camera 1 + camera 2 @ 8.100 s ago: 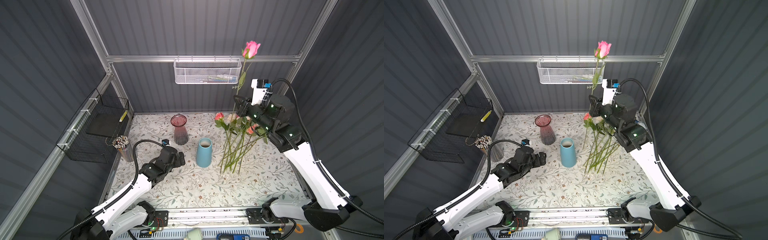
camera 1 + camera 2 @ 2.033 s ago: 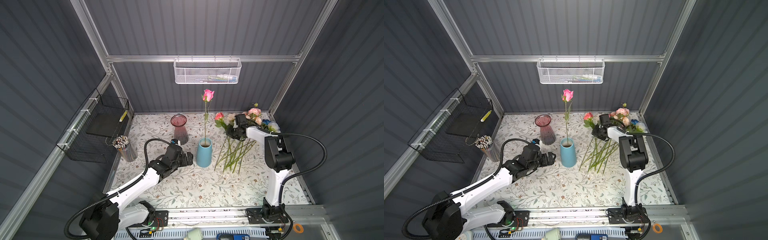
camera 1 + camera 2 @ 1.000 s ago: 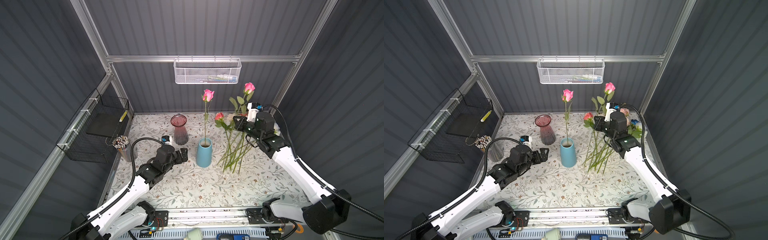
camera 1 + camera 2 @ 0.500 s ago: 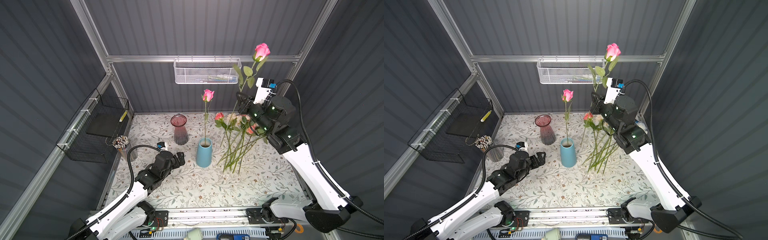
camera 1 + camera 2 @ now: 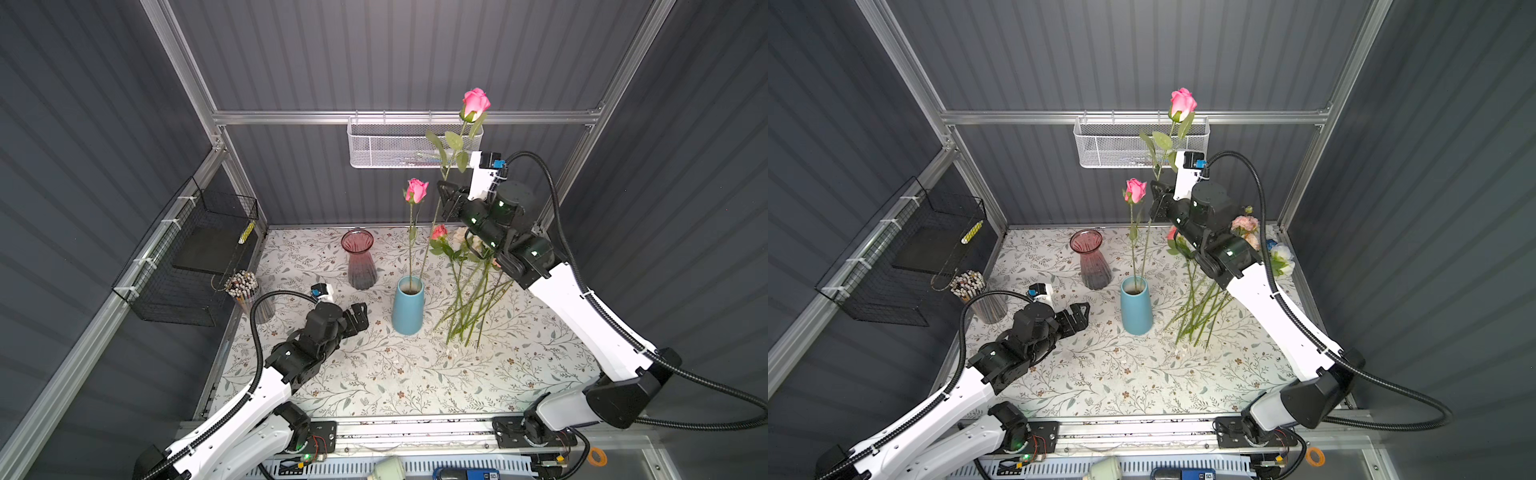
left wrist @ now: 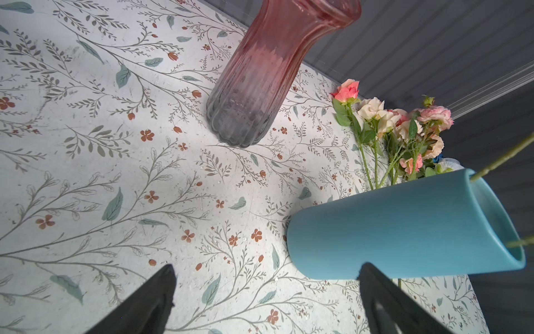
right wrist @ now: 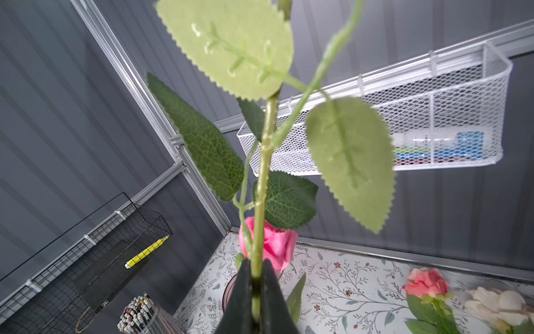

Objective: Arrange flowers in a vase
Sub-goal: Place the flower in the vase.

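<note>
My right gripper moves down toward the blue vase's opening [image 5: 410,286] next and releases the second rose. Its stem's tip has reached the opening, but the rose still stands high.
A blue vase [image 5: 408,305] [image 5: 1136,307] [image 6: 404,225] stands mid-table with one pink rose [image 5: 416,190] [image 5: 1136,190] upright in it. My right gripper [image 5: 445,203] [image 5: 1156,203] [image 7: 256,263] is raised above and to the right of the vase, shut on the stem of a second pink rose [image 5: 475,103] [image 5: 1182,103]. That stem slants down, and its lower end reaches the vase's mouth. The rest of the flowers [image 5: 469,286] [image 5: 1204,307] [image 6: 398,127] lie in a pile to the right of the vase. My left gripper [image 5: 359,316] [image 5: 1079,316] [image 6: 267,267] is open and empty, low over the table left of the vase.
A pink glass vase [image 5: 359,259] [image 5: 1092,259] [image 6: 260,72] stands behind and left of the blue one. A cup of pencils [image 5: 249,295] sits at the left edge under a black wire basket [image 5: 195,257]. A white mesh basket [image 5: 411,145] hangs on the back wall.
My right arm lifted a second rose from the pile, then carried it left until its stem end met the blue vase's mouth. The left arm drew back slightly and stays open.
</note>
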### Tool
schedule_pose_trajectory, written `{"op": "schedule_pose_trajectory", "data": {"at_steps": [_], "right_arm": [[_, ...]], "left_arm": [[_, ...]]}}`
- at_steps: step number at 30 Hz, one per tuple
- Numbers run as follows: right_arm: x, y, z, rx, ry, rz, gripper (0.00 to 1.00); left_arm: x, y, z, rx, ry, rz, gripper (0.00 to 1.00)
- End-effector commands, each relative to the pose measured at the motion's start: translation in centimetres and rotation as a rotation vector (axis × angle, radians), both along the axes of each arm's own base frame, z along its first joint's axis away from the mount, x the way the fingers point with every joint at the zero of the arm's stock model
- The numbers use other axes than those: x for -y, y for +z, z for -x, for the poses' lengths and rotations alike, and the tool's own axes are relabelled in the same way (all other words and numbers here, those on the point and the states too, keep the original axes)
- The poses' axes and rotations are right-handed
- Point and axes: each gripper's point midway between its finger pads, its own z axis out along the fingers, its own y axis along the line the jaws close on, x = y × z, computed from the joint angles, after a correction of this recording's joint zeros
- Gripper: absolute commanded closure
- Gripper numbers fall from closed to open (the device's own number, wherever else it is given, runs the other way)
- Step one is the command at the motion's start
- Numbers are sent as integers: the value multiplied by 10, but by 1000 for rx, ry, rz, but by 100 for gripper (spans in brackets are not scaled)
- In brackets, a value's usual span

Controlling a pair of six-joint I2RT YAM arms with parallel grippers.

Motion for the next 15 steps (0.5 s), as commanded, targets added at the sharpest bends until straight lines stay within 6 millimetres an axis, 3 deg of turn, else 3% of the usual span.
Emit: {"op": "schedule_pose_trajectory", "data": {"at_steps": [1,5,8,15], "right_arm": [[2,14,-1,61,-20,-27,92],[-2,-3,-6,32,-18,-21,91],[-6,-26,-5,-13,-4,-24,91],[-19,-87,18,-86,27,-29,85]], "left_arm": [[-5,10,-1,24,6,-18,1],[-3,11,-2,24,1,-13,1],[-1,10,-2,18,-7,-16,1],[2,2,-3,5,-12,-9,1]]}}
